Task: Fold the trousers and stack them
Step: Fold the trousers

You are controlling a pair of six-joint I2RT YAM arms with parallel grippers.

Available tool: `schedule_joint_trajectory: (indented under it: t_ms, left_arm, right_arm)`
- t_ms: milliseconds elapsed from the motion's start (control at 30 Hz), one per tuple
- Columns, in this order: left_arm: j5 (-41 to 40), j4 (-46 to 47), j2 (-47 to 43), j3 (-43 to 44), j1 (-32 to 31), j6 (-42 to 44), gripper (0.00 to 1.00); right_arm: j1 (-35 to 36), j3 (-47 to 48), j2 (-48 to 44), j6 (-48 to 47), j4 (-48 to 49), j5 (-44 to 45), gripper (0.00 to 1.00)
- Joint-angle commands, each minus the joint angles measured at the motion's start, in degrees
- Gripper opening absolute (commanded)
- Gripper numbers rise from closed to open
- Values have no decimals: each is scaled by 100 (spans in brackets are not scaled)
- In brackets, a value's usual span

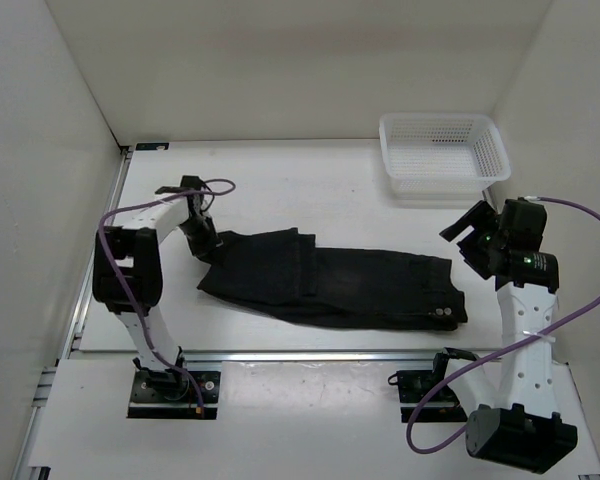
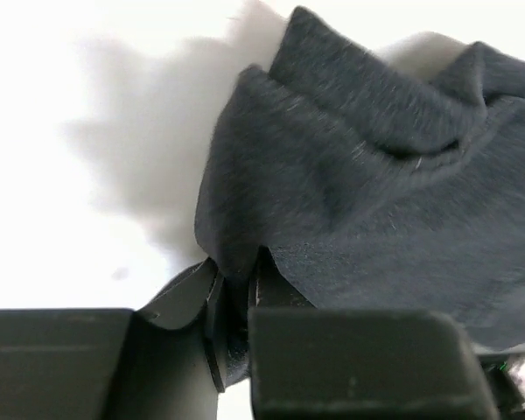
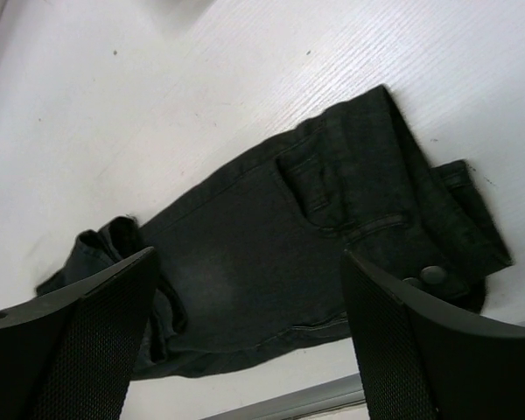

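The pinched fold of the trousers (image 1: pixel 330 285) needs to go up and to the right in the top view with the left gripper, toward the buttoned waistband, and be released, as the leg ends are already folded back but the waistband half still lies uncovered.
The black trousers (image 1: pixel 330 285) lie flat across the middle of the table. Their waistband with small buttons (image 1: pixel 442 312) is at the right, and the leg ends are bunched at the left. My left gripper (image 1: pixel 202 245) is down at that left end. In the left wrist view the left gripper (image 2: pixel 236 289) is shut on a fold of the trousers (image 2: pixel 376 175), with dark cloth pinched between the jaws. My right gripper (image 1: pixel 470 235) hovers above the table to the right of the waistband. In its own view the right gripper (image 3: pixel 248 262) stands open and empty over the trousers (image 3: pixel 271 254).
A white mesh basket (image 1: pixel 442 183) stands at the back right, just beyond the right gripper. White walls close in the table on the left, back and right. A metal rail (image 1: pixel 310 355) runs along the table's near edge.
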Motion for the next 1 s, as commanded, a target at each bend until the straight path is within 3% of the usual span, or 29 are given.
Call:
schedule_joint_trajectory:
  t_ms: [0, 133, 267, 367, 533, 600, 633, 733, 867, 967]
  left_arm:
    - [-1218, -531, -1069, 648, 521, -209, 10]
    - [-2074, -1201, -1492, 1867, 646, -210, 10]
    - [-2084, -1693, -1492, 2740, 489, -78, 10]
    - [-2023, -1896, -1492, 2926, 77, -78, 10]
    - [-1846, -1897, -1677, 2768, -627, -394, 10]
    - [-1917, -1897, -1677, 2716, -1040, -657, 10]
    - [-1986, -1897, -1677, 2715, -1180, -745, 10]
    - [-2092, -1897, -1528, 2785, -1699, -1123, 10]
    - [-2487, -2081, -1142, 3083, -2376, -1747, 10]
    - [-2708, -2257, -817, 3322, -2755, -2187, 10]
  right_arm:
    - [51, -178, 4, -88, 132, -44, 88]
    - [51, -381, 241, -332, 263, -368, 89]
    - [234, -704, 697, -685, 701, -1290, 84]
    - [733, -863, 996, -737, 913, -1538, 75]
    - [1613, -864, 1305, -536, 1125, -1161, 57]
    - [1825, -864, 1559, -536, 1204, -1161, 56]
    - [1948, -864, 1665, -536, 1378, -1222, 60]
    - [2580, -724, 2209, -597, 1581, -1398, 85]
    - [3539, -653, 2885, -247, 2072, -1398, 92]
    - [3890, -653, 3421, 60, 2486, -1450, 90]
